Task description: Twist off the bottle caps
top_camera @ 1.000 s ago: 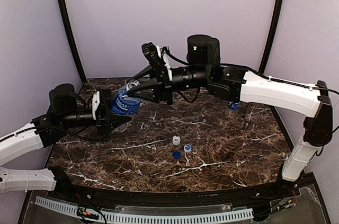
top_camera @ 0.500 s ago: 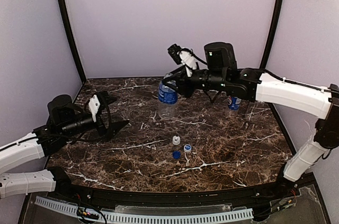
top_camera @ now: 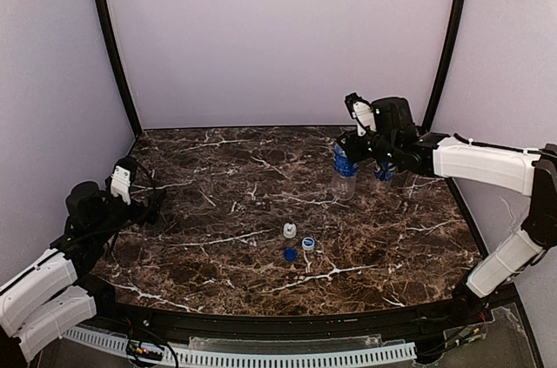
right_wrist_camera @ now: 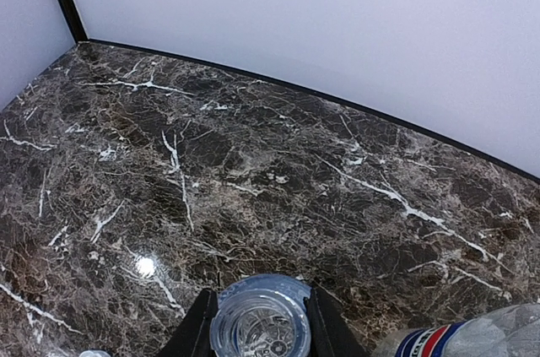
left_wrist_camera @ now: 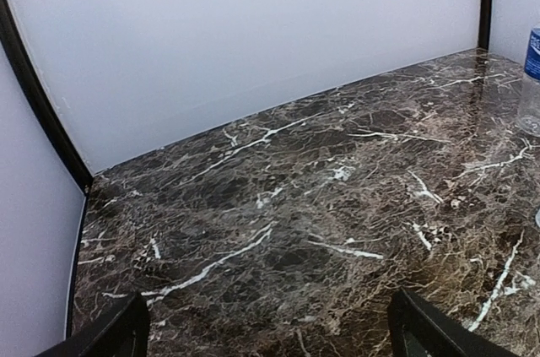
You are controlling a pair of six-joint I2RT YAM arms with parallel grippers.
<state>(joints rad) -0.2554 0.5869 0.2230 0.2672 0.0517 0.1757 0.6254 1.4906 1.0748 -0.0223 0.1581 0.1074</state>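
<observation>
My right gripper goes down to the tabletop spot under the upright blue-label bottle (top_camera: 341, 197) next and releases the bottle there, since the bottle's neck is capless.
My right gripper (top_camera: 350, 149) is shut on the upper part of a blue-label bottle (top_camera: 345, 178), held upright at the back right of the table. In the right wrist view its open, capless neck (right_wrist_camera: 260, 321) sits between my fingers (right_wrist_camera: 199, 329). A Pepsi bottle (top_camera: 384, 172) (right_wrist_camera: 460, 338) stands just to the right of it. Three bottle caps lie loose mid-table: a white one (top_camera: 290, 230), a blue one (top_camera: 290, 254) and a blue-rimmed one (top_camera: 308, 244). My left gripper (top_camera: 144, 203) (left_wrist_camera: 270, 342) is open and empty at the far left, with only its fingertips (left_wrist_camera: 114, 336) showing in the wrist view.
The dark marble table (top_camera: 218, 272) is enclosed by pale walls with black corner posts (top_camera: 111, 46). The left wrist view catches the blue-label bottle (left_wrist_camera: 531, 78) at its right edge.
My left gripper let go of the blue-label bottle, opened and drew back to the left. My right arm carried the bottle from the left-centre across to the back right.
</observation>
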